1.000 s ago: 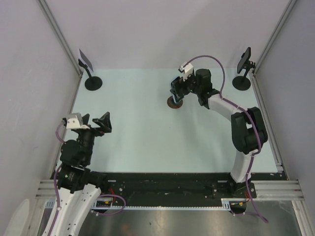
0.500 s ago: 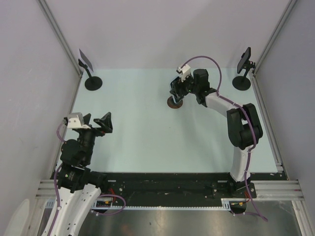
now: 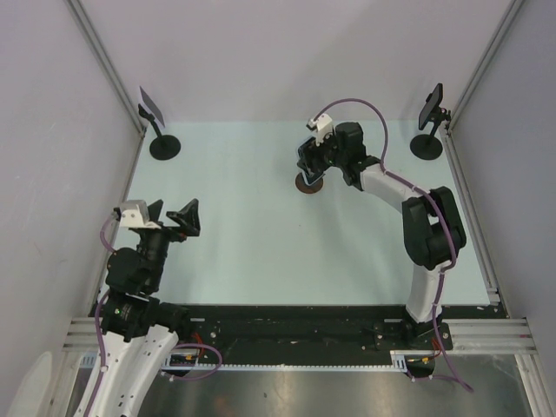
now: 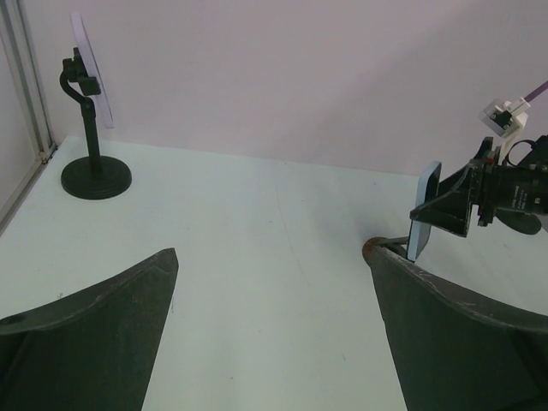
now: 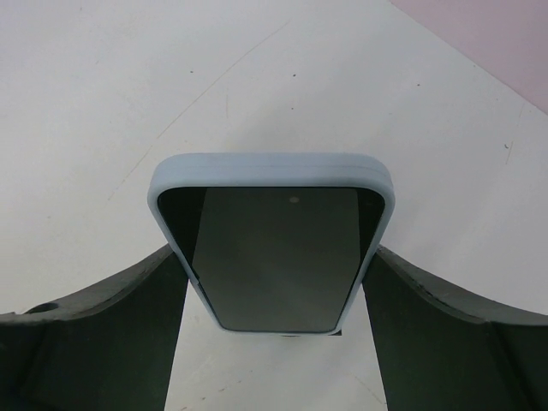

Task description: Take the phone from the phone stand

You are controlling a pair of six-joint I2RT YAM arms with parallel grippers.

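The phone [image 5: 274, 248] is held by the fingers of my right gripper, so I will next move this gripper to the right in the top view and down to the tabletop near that corner's phone stand.
The phone [image 5: 274, 248], dark-screened in a light blue case, stands upright on the phone stand, whose round rusty base [image 3: 307, 182] rests on the table at the back centre. My right gripper [image 5: 274, 257] straddles it, both fingers pressed against the case's long edges. The left wrist view shows the phone [image 4: 424, 210] edge-on with the right gripper behind it, above the stand's base [image 4: 374, 248]. My left gripper [image 3: 169, 217] hovers wide open near the front left, and nothing lies between its fingers [image 4: 128, 291].
Two other black stands, each holding a device, occupy the back corners: one at the left [image 3: 156, 130], also seen by the left wrist [image 4: 90, 111], one at the right [image 3: 430, 122]. Grey walls and metal rails enclose the pale table [image 3: 243, 226].
The right gripper's jaws have closed in from wide open onto the phone's sides, and the arm has shifted slightly left. The left arm has stayed still.
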